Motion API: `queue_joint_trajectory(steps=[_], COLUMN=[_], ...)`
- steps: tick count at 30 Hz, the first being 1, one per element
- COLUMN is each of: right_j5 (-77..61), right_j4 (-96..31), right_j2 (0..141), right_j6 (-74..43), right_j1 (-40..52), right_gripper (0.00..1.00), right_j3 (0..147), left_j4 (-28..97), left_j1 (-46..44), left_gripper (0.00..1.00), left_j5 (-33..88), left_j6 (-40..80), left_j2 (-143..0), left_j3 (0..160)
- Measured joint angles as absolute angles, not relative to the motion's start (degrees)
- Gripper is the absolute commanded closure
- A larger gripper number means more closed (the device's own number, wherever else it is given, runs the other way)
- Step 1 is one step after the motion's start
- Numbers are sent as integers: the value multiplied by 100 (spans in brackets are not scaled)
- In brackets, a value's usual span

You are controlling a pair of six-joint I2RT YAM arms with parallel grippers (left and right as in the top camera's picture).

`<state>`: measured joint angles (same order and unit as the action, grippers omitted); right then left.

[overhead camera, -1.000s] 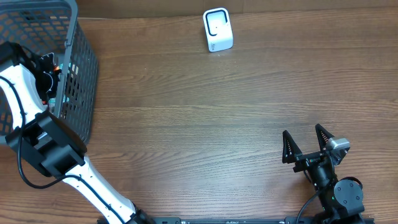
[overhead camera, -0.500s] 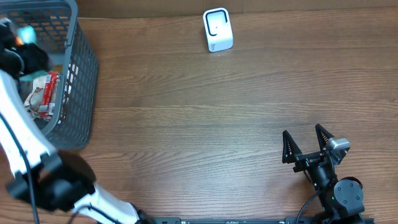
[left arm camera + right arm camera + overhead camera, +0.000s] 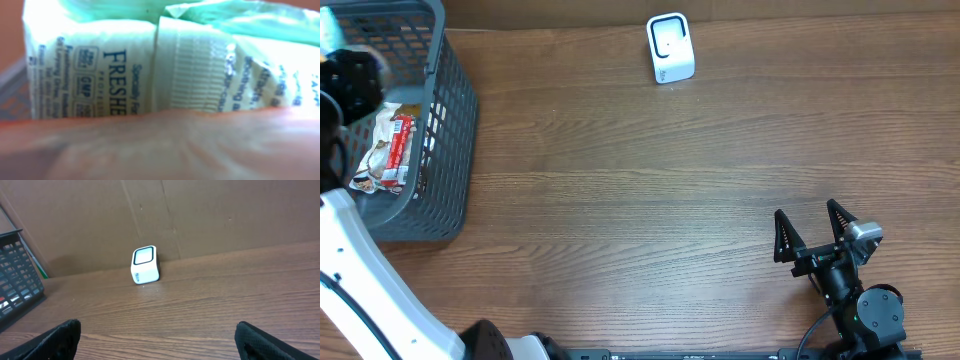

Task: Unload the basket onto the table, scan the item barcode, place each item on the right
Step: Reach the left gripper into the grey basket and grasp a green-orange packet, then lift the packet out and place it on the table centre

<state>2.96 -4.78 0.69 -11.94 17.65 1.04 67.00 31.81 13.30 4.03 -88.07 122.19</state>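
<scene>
My left gripper should next carry the packet over the basket's rim and down onto the tabletop between the basket and the right gripper, then let it go, because the wood there is bare.
A pale green packet (image 3: 150,60) with dark blue print fills the left wrist view, pressed close to the camera. From overhead it shows as a teal patch (image 3: 329,30) at the tip of my left gripper (image 3: 350,75), which is blurred, raised over the grey basket (image 3: 448,120) at the far left and shut on the packet. No barcode is readable on the side that shows. The white scanner (image 3: 670,48) stands at the table's back edge, also seen as a scanner (image 3: 145,265) in the right wrist view. My right gripper (image 3: 806,212) rests open near the front right, nothing between its fingers.
Inside the basket lies a red and white snack packet (image 3: 388,150). A brown cardboard wall (image 3: 200,215) runs behind the scanner. Bare wooden tabletop (image 3: 640,200) lies between the basket, the scanner and the right arm.
My left arm has lifted out of the basket and swung towards the upper left, carrying the green packet. The snack packet in the basket is now uncovered. The right arm is still.
</scene>
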Motion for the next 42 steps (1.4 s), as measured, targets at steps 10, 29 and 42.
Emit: queue_joint_trajectory(steps=[10,29,42], right_j5=[294,294,296], right_j4=[-478,-473,-475], right_j2=[69,69,69], right_j6=[-1197,-1197,-1194], right_j1=[1765,1765,1765], right_gripper=[0,0,0], right_j3=[104,104,104], left_j4=[7911,7236,4978], left_j1=[1798,-1380,-3208], left_gripper=[78,89,85], left_j5=[1413,598,-209], left_j6=[694,1542,3282], left_j2=[-8514,-8552,-8814], left_j3=[12219,9459,6755])
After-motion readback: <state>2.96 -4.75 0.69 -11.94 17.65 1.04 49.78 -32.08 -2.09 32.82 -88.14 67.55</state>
